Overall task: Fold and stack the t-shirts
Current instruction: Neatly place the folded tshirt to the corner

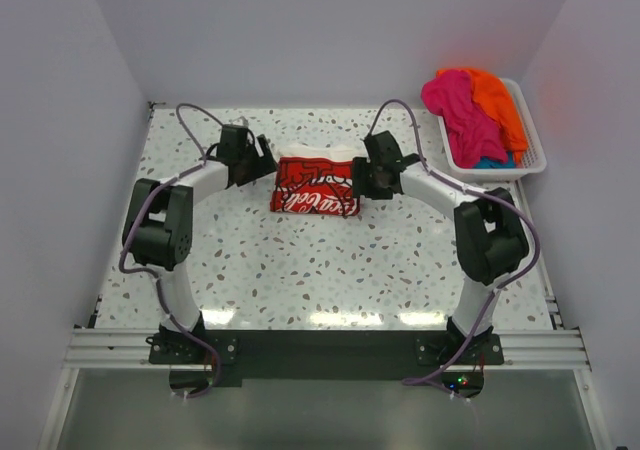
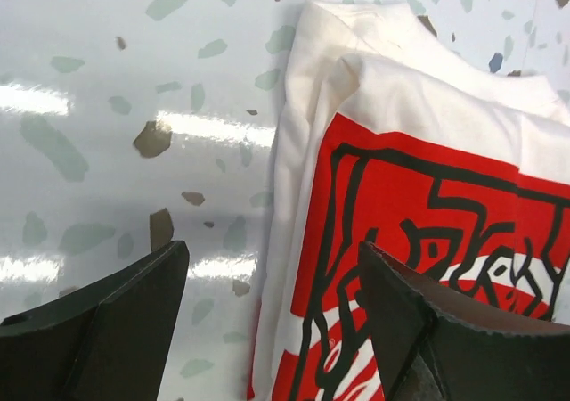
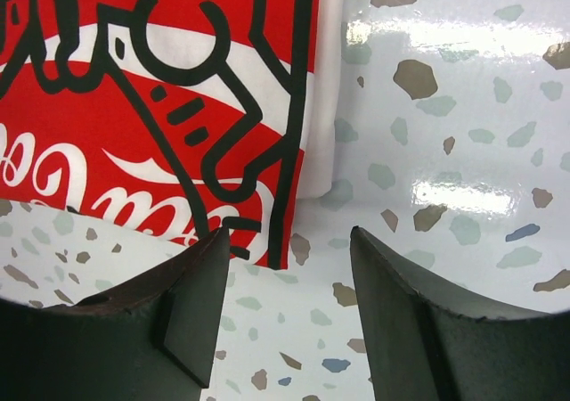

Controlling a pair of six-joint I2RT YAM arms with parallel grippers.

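The shirt's side edge is below my left gripper and to its right in the top view, so I will lower the gripper that way next, with my fingers on both sides of the shirt's edge.
A cream-white t-shirt (image 1: 313, 186) with a big red, black and white print lies folded into a small rectangle at the middle back of the table. My left gripper (image 1: 268, 162) is open just above its left edge, one finger over the print (image 2: 419, 232) and one over bare table. My right gripper (image 1: 360, 182) is open at the shirt's right near corner (image 3: 169, 80), holding nothing. A magenta-pink t-shirt (image 1: 453, 108), an orange one (image 1: 497, 100) and a bit of a teal one (image 1: 490, 162) lie heaped in the basket.
The white slatted basket (image 1: 533, 157) stands at the back right corner. The table (image 1: 330, 270) is speckled terrazzo with walls on three sides. A metal rail with both arm bases runs along the near edge.
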